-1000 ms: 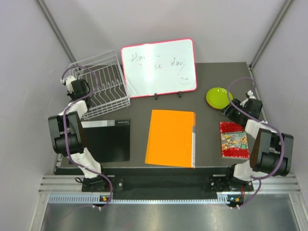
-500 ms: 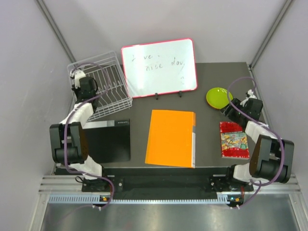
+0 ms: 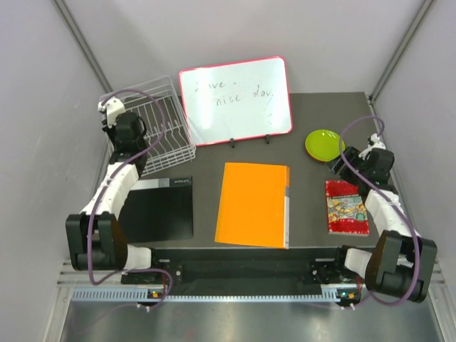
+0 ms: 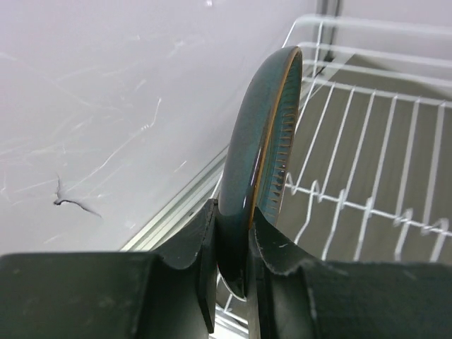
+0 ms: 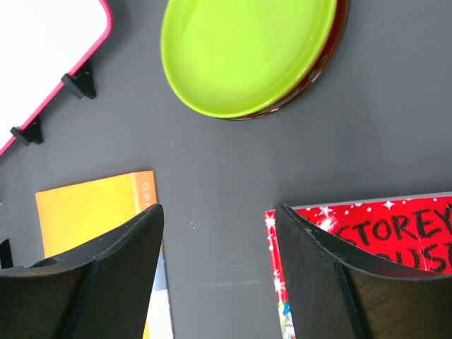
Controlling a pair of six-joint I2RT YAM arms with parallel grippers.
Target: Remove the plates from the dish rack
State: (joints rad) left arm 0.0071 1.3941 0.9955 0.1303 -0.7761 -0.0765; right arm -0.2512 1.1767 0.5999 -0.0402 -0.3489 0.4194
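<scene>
The right gripper swings left in the top view next, over the orange folder, to meet the dark teal plate's free rim, which stands on that side.
The white wire dish rack stands at the far left of the table; its tines show in the left wrist view. My left gripper is over the rack's left side, shut on the rim of the dark teal plate, which stands edge-on between the fingers. The lime green plate lies at the far right on top of a dark red-rimmed plate. My right gripper is open and empty just near of that stack. No orange plate can be made out.
A pink-framed whiteboard stands at the back centre. An orange folder lies mid-table, a black notebook in front of the rack, and a red patterned booklet under my right arm. The left wall is close beside the rack.
The left arm has stretched out and its gripper has risen and shifted a little to the right over the rack's left side. The right arm has stretched out too, its gripper staying by the green plate.
</scene>
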